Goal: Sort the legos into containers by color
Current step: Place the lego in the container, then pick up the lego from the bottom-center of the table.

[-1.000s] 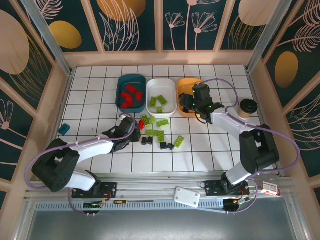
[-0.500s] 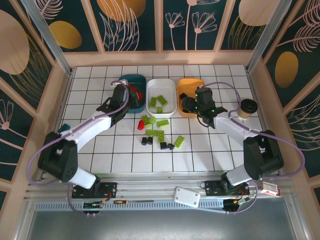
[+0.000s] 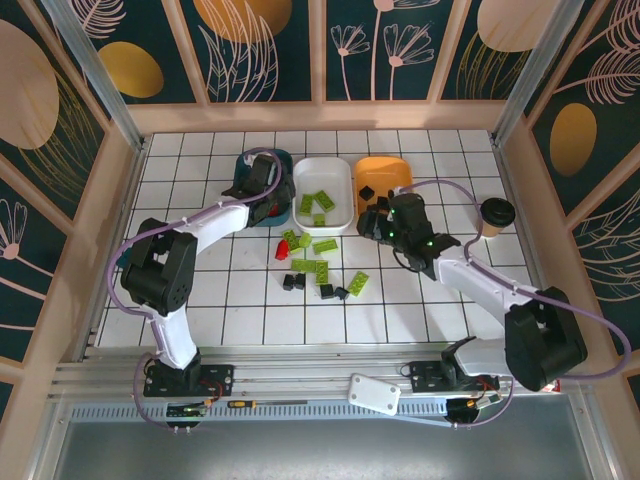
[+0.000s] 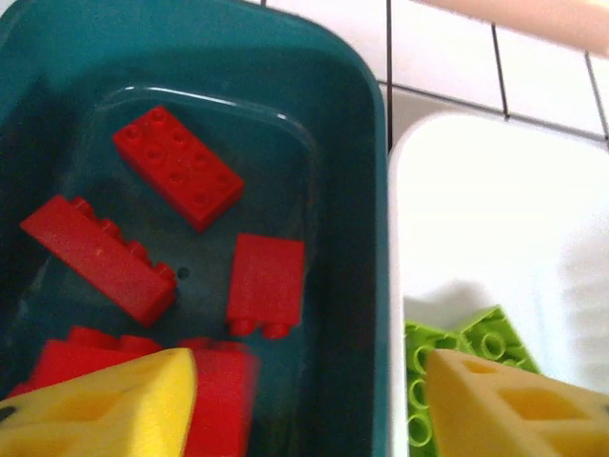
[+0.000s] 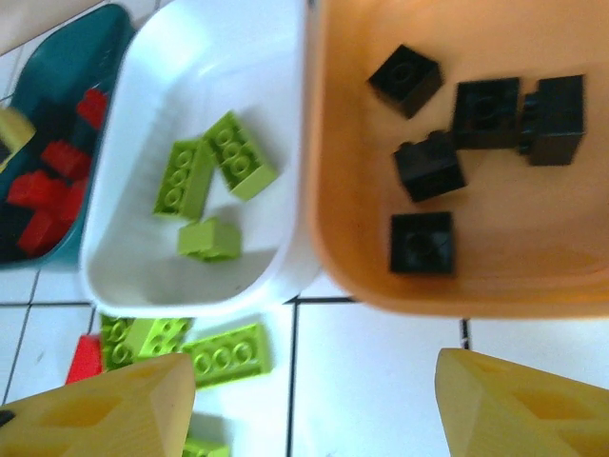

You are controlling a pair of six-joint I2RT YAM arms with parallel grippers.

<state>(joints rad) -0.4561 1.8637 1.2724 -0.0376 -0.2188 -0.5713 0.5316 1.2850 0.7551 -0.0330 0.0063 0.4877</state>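
Note:
My right gripper should next move back toward the base, then go down over the lime brick beside the black pair.
My left gripper hangs open over the dark teal tray, its yellow fingers spread wide. Several red bricks lie in that tray, and one blurred red brick sits just beside the left finger. The white tray holds three lime bricks. The orange tray holds several black bricks. My right gripper is open above bare tile just in front of the white and orange trays, holding nothing. Loose lime, black and red bricks lie mid-table.
A tan cup with a black lid stands at the right of the tiled table. Wooden walls ring the table. The loose brick pile lies between the two arms, in front of the trays.
My left arm swung from the pile up to the teal tray and its gripper now stands open there. My right gripper drew back from over the orange tray toward the near side.

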